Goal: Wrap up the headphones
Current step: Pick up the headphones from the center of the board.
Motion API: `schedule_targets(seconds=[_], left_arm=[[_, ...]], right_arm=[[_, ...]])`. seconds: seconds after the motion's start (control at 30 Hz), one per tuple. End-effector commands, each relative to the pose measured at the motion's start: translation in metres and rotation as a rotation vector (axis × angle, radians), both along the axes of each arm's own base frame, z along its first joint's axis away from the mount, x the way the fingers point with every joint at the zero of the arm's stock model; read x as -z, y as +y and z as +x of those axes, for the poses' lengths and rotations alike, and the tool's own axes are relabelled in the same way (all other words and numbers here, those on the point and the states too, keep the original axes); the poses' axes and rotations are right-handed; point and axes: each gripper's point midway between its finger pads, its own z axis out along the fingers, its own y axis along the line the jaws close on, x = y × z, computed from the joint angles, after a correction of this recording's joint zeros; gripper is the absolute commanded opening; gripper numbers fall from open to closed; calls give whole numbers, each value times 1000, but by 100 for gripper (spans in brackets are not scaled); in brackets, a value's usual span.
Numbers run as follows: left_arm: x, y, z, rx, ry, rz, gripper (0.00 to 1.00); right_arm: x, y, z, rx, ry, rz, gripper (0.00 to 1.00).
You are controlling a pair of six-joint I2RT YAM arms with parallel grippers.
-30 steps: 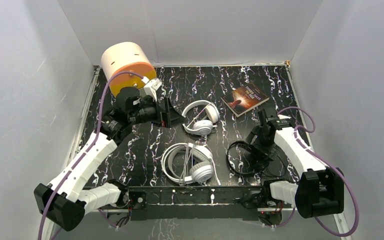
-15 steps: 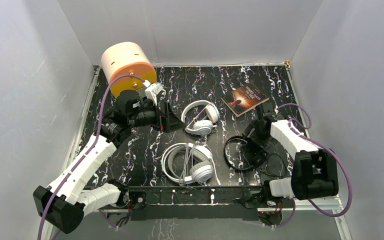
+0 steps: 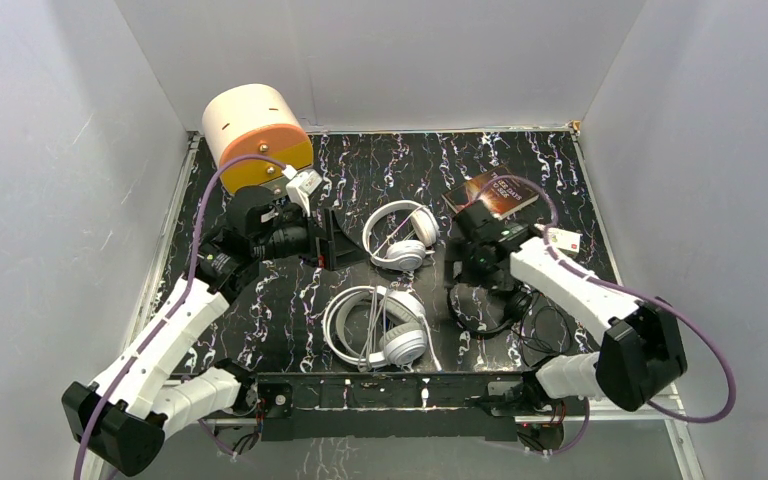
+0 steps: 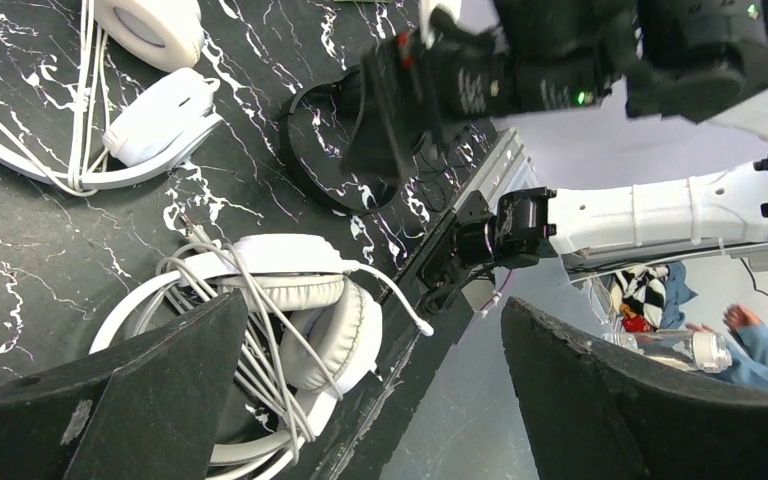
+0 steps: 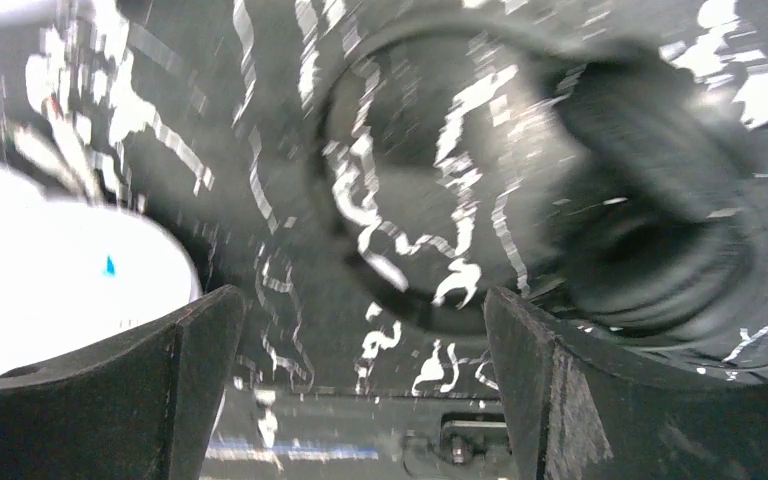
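Observation:
The near curve of the black pair's headband lies bare, clear of the ear cups, so I will move my right gripper down and back onto it next.
Three pairs of headphones lie on the black marbled table. The big white over-ear pair with its cord across it is near the front and also shows in the left wrist view. The slimmer white on-ear pair lies behind it. The small black pair with a loose cord lies at the right, blurred in the right wrist view. My left gripper is open and empty, just left of the slim pair. My right gripper is open and empty above the black pair's left edge.
A cream and orange cylinder lies at the back left. A book lies at the back right, behind my right wrist. White walls close in the table on three sides. The front rail runs between the arm bases.
My right arm has swung from the right of the black pair to its far left side, the gripper now turned toward the front. The left arm has barely shifted.

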Motion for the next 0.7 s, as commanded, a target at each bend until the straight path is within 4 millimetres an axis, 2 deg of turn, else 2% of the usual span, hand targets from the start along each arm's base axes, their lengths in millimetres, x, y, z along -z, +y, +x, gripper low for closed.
schedule_targets(seconds=[0.0, 0.2, 0.33, 0.43, 0.5, 0.57, 0.6, 0.67], left_arm=[[-11, 1, -14, 34, -7, -27, 98], [-22, 4, -26, 40, 12, -50, 98], [-24, 9, -32, 26, 23, -41, 98], [-21, 15, -29, -22, 35, -8, 98], [-17, 17, -25, -59, 62, 9, 98], [-15, 17, -18, -95, 86, 8, 98], [-15, 15, -16, -101, 95, -5, 98], [-18, 9, -13, -100, 116, -51, 98]], right_arm=[[28, 24, -49, -209, 174, -8, 96], [61, 31, -59, -250, 180, 48, 84], [82, 28, -71, -234, 212, 55, 68], [73, 26, -58, -199, 147, 20, 52], [58, 31, -44, -186, 70, 39, 38], [44, 34, -27, -186, -28, 50, 31], [38, 35, -19, -183, -76, 52, 23], [20, 43, -5, -211, -165, 93, 1]])
